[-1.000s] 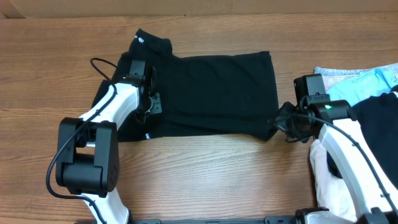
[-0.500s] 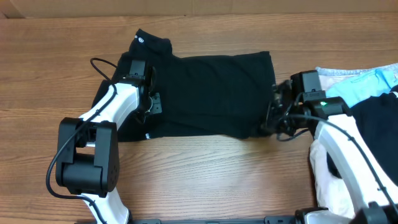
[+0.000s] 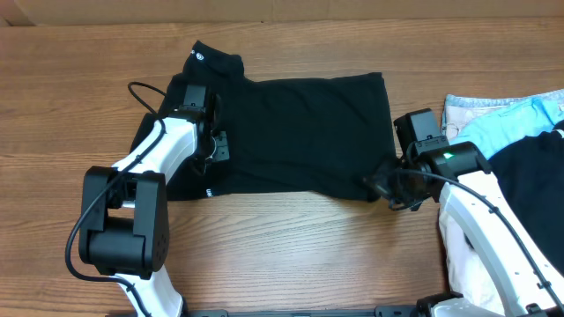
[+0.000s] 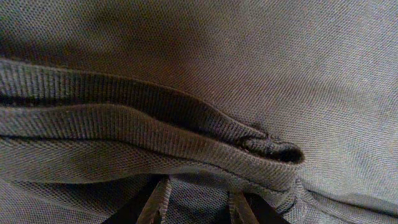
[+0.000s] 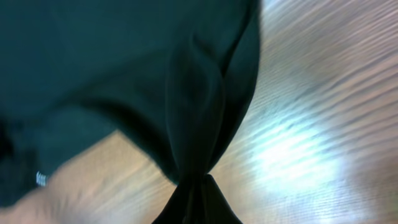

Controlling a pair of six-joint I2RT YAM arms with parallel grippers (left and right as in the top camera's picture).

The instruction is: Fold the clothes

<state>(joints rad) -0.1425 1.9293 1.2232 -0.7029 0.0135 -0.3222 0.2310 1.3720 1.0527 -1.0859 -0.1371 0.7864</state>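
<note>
My right gripper lowers outward toward the shirt's side edge [image 3: 389, 145] [image 5: 252, 59] by the light-blue garment next and releases the cloth, since the pinched corner hangs above the wood.
The black T-shirt [image 3: 291, 132] lies spread on the wooden table in the overhead view, with its small white neck label [image 3: 199, 57] at the far left and a tiny white hem tag [image 3: 208, 191] near the front left. My left gripper [image 3: 214, 146] rests on the shirt's left part; in the left wrist view its fingers [image 4: 199, 202] are apart over bunched knit under a ribbed hem [image 4: 155, 134]. My right gripper [image 3: 381, 187] is shut on the shirt's front right corner; in the right wrist view the cloth [image 5: 193, 106] hangs pinched from the fingertips [image 5: 199, 182] above the wood.
A light-blue garment [image 3: 520, 119] and another rumpled black garment [image 3: 538, 176] lie at the right edge, with white cloth [image 3: 467, 255] below them. A black cable [image 3: 145, 92] loops off the left arm. Bare wood [image 3: 291, 246] lies in front of the shirt.
My right gripper swung up to the shirt's right edge, then came down and left, drawing the front right corner inward. The left arm has not moved.
</note>
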